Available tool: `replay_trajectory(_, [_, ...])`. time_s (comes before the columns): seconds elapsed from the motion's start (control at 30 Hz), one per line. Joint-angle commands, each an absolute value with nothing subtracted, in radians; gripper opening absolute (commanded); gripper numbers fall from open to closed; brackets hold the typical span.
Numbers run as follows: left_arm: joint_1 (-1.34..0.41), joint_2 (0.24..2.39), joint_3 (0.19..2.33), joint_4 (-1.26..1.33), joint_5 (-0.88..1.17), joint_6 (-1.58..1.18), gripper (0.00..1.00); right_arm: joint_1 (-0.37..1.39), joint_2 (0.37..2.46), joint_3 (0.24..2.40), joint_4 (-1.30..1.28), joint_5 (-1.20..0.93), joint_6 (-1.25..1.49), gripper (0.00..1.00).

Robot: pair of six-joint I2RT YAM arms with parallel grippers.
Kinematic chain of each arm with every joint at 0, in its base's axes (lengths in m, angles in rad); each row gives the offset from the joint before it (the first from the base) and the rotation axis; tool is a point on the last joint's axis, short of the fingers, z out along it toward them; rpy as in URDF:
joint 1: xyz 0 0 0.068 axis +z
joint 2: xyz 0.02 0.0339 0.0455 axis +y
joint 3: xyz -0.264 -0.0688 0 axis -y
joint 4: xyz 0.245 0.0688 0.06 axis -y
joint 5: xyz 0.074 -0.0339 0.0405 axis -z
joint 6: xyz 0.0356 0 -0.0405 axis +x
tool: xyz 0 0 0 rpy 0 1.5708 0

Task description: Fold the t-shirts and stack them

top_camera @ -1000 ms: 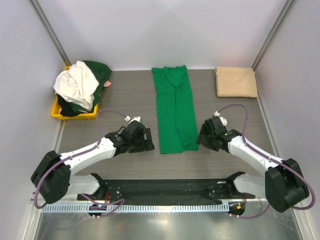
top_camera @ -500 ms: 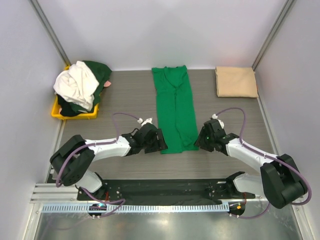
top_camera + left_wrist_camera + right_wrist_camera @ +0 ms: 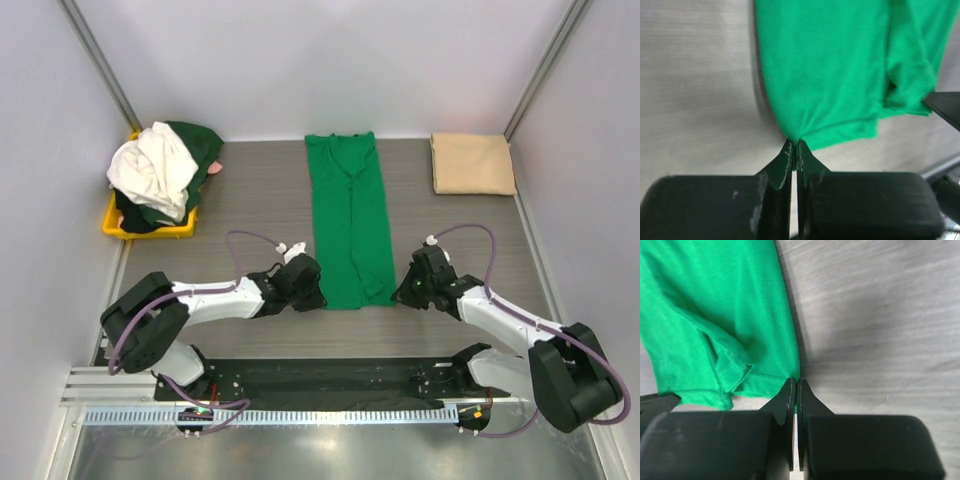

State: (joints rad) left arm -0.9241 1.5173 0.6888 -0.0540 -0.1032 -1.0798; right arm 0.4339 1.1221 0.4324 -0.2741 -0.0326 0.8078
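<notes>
Next, as the green t-shirt lies long, my right gripper moves up and outward, then down, brings its t-shirt corner onto the edge facing the tan t-shirt and releases.
A bright green t-shirt (image 3: pixel 350 225) lies folded into a long strip down the middle of the table. My left gripper (image 3: pixel 318 297) is shut on its near left corner; the cloth (image 3: pixel 830 75) puckers into the closed tips (image 3: pixel 795 143). My right gripper (image 3: pixel 398 296) is shut on the near right corner, where the hem (image 3: pixel 765 377) runs between the closed tips (image 3: pixel 795 382). A tan t-shirt (image 3: pixel 472 163) lies folded at the back right. White (image 3: pixel 152 168) and dark green (image 3: pixel 197 141) t-shirts are heaped at the back left.
The heap sits in a yellow tray (image 3: pixel 112 221) against the left wall. Grey walls close in the table on three sides. A black mat (image 3: pixel 320 380) and a slotted rail (image 3: pixel 270 416) run along the near edge between the arm bases.
Both arms moved inward to the near corners of the green t-shirt. Both grippers went from open to shut on the cloth.
</notes>
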Motion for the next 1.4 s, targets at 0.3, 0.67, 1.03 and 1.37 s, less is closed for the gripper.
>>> replay_trajectory(0.3, [-1.115,1.137,0.713,-0.435,-0.307,-1.21,0.0,0.613,0.75,0.511,-0.598,-0.005,0.962,0.01])
replay_trajectory(0.67, [-0.944,1.14,0.937,-0.625,-0.375,-1.003,0.0,0.611,1.018,0.814,-0.608,0.189,0.845,0.01])
replay_trajectory(1.03, [-0.638,1.486,1.194,-0.531,-0.12,-0.786,0.0,0.439,1.376,1.089,-0.522,0.123,0.684,0.01])
replay_trajectory(1.37, [-0.497,1.781,1.465,-0.569,-0.008,-0.692,0.0,0.374,1.638,1.293,-0.494,0.046,0.603,0.01])
